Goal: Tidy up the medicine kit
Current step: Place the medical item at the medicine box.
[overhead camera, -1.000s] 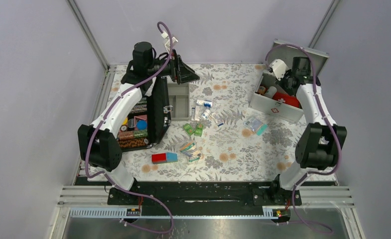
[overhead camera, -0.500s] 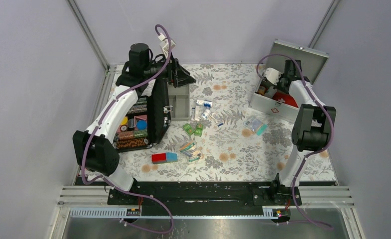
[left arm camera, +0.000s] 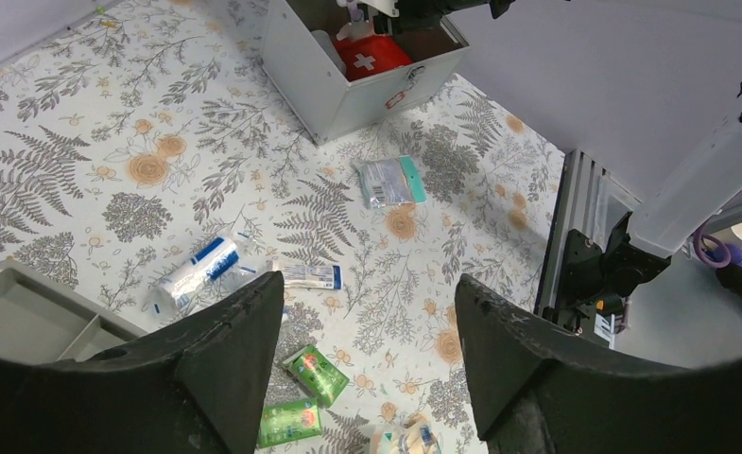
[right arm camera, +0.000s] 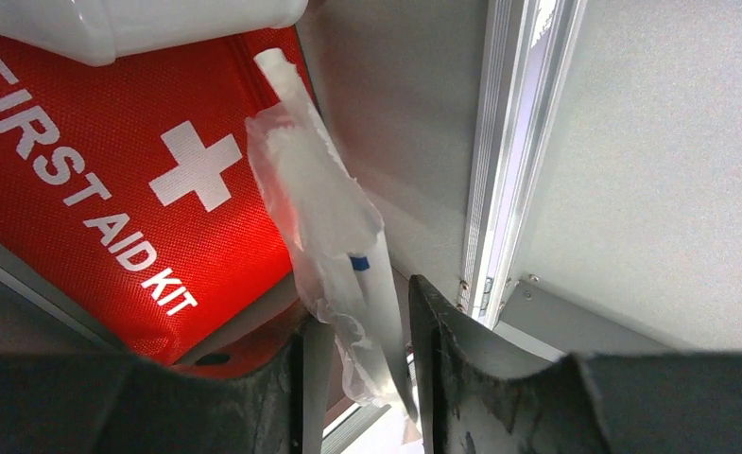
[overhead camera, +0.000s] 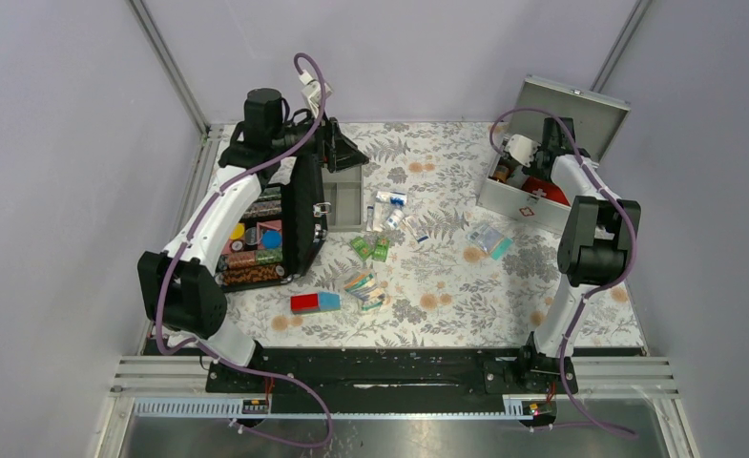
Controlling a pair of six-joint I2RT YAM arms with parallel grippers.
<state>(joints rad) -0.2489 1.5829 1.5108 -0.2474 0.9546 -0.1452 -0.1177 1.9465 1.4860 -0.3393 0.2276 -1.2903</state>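
The packet still hangs above the red first aid kit pouch. My right gripper should move down and ease back over the pouch to let the packet go.
The white metal first-aid box [overhead camera: 528,205] stands open at the back right, lid [overhead camera: 580,105] up. My right gripper [right arm camera: 357,322] is inside it, closed on a clear plastic-wrapped packet [right arm camera: 319,199] with a blue mark. The packet is against the box's inner wall, beside the red first aid kit pouch [right arm camera: 112,189]. In the top view the right gripper [overhead camera: 532,172] is over the box. My left gripper [overhead camera: 351,153] is open and empty, held high over the grey tray [overhead camera: 343,196]. It also shows in the left wrist view [left arm camera: 367,303].
On the floral mat lie green sachets [overhead camera: 370,248], a blue-white roll [left arm camera: 197,270], a small tube [left arm camera: 305,274], a teal-edged packet [overhead camera: 489,239], a pile of bandages [overhead camera: 364,286] and a red-blue box [overhead camera: 315,302]. A black case [overhead camera: 265,229] of items stands open at the left. A white bottle [right arm camera: 140,24] lies in the metal box.
My right gripper has moved left and deeper into the metal box, its arm folding in. My left gripper has moved slightly to the front and left, still open.
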